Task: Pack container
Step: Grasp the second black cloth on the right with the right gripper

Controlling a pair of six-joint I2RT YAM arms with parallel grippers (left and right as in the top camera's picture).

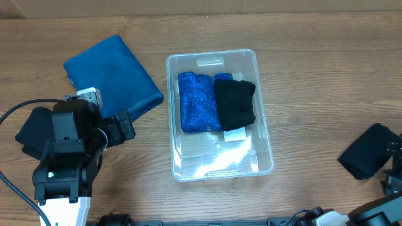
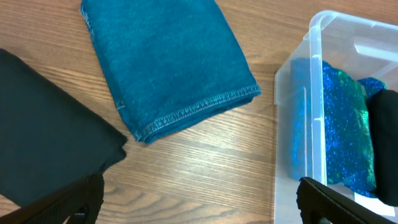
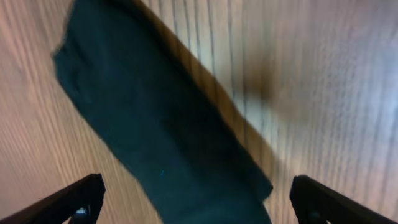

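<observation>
My right gripper is open above the near end of the black folded cloth (image 1: 375, 162) (image 3: 214, 202), with that end between its fingers, so next I will lower it there and close it.
The clear plastic container (image 1: 264, 147) sits mid-table and holds a sparkly blue folded cloth (image 1: 198, 102) and a black folded cloth (image 1: 235, 103); it also shows in the left wrist view (image 2: 311, 106). A folded teal cloth (image 1: 113, 72) lies to its left, also in the left wrist view (image 2: 165, 62). My left gripper (image 2: 199, 199) is open and empty above bare wood between a black cloth (image 2: 43, 130) and the container. My right gripper (image 3: 196, 199) is open over another black folded cloth (image 3: 161, 137) at the far right (image 1: 370, 150).
The black cloth at the left (image 1: 34, 129) lies partly under my left arm (image 1: 69, 157). The right arm (image 1: 389, 201) sits at the table's bottom right corner. A white label (image 1: 233, 134) lies on the container's base.
</observation>
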